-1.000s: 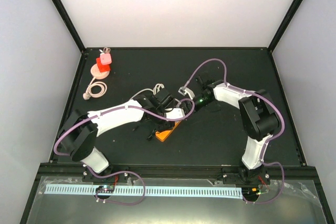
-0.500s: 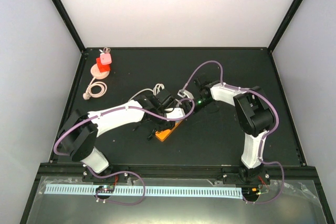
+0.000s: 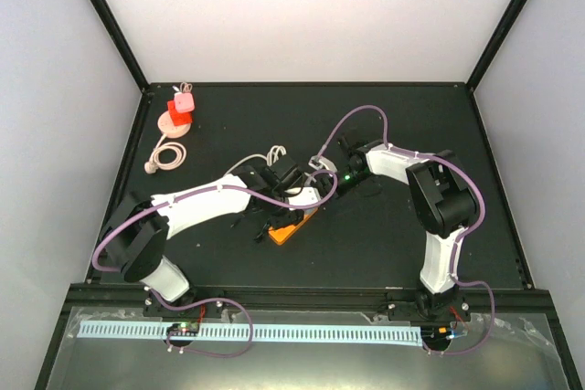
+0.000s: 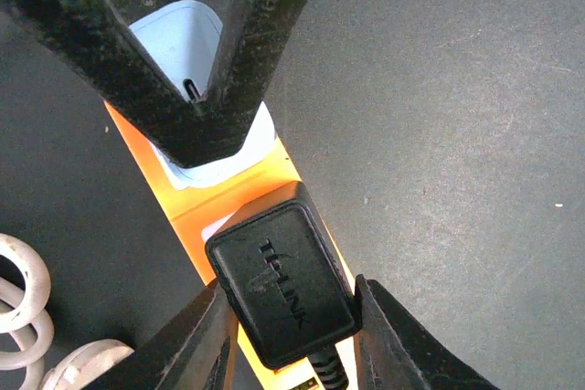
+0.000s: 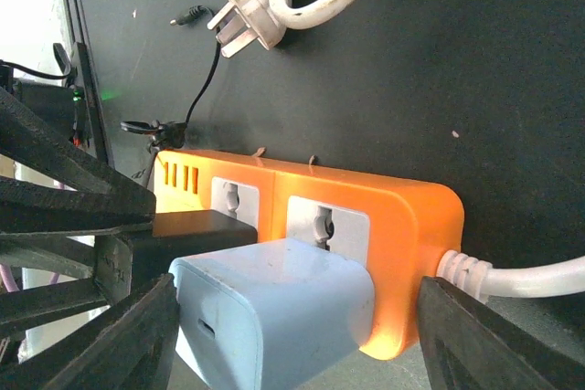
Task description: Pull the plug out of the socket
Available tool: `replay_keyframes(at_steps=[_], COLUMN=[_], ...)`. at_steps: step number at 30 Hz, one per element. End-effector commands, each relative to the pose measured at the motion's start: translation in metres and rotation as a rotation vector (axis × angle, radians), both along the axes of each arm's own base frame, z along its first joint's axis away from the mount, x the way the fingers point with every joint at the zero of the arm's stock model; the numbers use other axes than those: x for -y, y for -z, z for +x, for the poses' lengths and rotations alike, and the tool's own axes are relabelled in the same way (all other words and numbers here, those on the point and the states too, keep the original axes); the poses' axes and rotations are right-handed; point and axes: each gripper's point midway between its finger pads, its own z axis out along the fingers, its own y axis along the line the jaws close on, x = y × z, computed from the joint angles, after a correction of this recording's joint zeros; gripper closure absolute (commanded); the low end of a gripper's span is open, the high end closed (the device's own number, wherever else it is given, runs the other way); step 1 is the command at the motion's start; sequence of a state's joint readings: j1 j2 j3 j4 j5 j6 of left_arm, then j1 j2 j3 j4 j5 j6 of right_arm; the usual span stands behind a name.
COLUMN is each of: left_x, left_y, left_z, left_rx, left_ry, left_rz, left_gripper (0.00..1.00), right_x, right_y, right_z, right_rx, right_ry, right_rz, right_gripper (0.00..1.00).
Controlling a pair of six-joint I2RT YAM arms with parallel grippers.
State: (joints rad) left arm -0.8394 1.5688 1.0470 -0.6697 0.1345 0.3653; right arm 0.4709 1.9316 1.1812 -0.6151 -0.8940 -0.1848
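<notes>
The black plug should next go up in my left gripper, left in the top view, then down to be released on the bare tabletop by the coiled cord.
An orange power strip [image 3: 283, 231] lies mid-table, also in the left wrist view [image 4: 196, 216] and right wrist view [image 5: 402, 207]. A black plug [image 4: 283, 289] and a pale blue-white charger [image 5: 274, 317] are both plugged into it. My left gripper [image 4: 288, 328] is closed against both sides of the black plug; in the top view it [image 3: 285, 209] hangs over the strip. My right gripper [image 5: 297, 340] is open, its fingers straddling the charger and the strip's cable end. One right finger [image 4: 219, 61] crosses the charger [image 4: 183, 34] in the left wrist view.
The strip's white cable [image 5: 521, 273] runs off to the back and left. A white three-pin plug with coiled cable [image 5: 251, 20] and a thin black lead [image 5: 196, 89] lie behind the strip. At back left stand a pink and red item [image 3: 180, 109] and a coiled cord [image 3: 166, 155].
My right arm has edged left toward the strip, and the strip has shifted slightly left. My left arm has barely moved.
</notes>
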Motion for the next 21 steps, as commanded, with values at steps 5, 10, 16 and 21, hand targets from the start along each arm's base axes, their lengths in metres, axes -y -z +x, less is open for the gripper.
replay_keyframes(at_steps=[5,10,16,21], left_x=[0.015,0.015,0.015,0.005], left_y=[-0.045,-0.048,-0.054,-0.064], left_z=[0.004,0.003,-0.001,-0.010], left_rx=[0.060,0.057,0.044,0.044], left_ry=[0.018,0.015,0.022,0.038], left_rz=[-0.095,-0.099,-0.105,-0.103], left_gripper=[0.77,0.79,0.80,0.80], right_x=[0.008,0.013,0.014,0.011], right_y=[0.021,0.025,0.024,0.016], right_z=[0.006,0.010,0.011,0.012], right_rx=[0.056,0.092,0.101,0.107], right_ry=[0.003,0.015,0.018,0.015], right_rz=[-0.089,-0.129,-0.133,-0.111], right_gripper=[0.28,0.28,0.28,0.26])
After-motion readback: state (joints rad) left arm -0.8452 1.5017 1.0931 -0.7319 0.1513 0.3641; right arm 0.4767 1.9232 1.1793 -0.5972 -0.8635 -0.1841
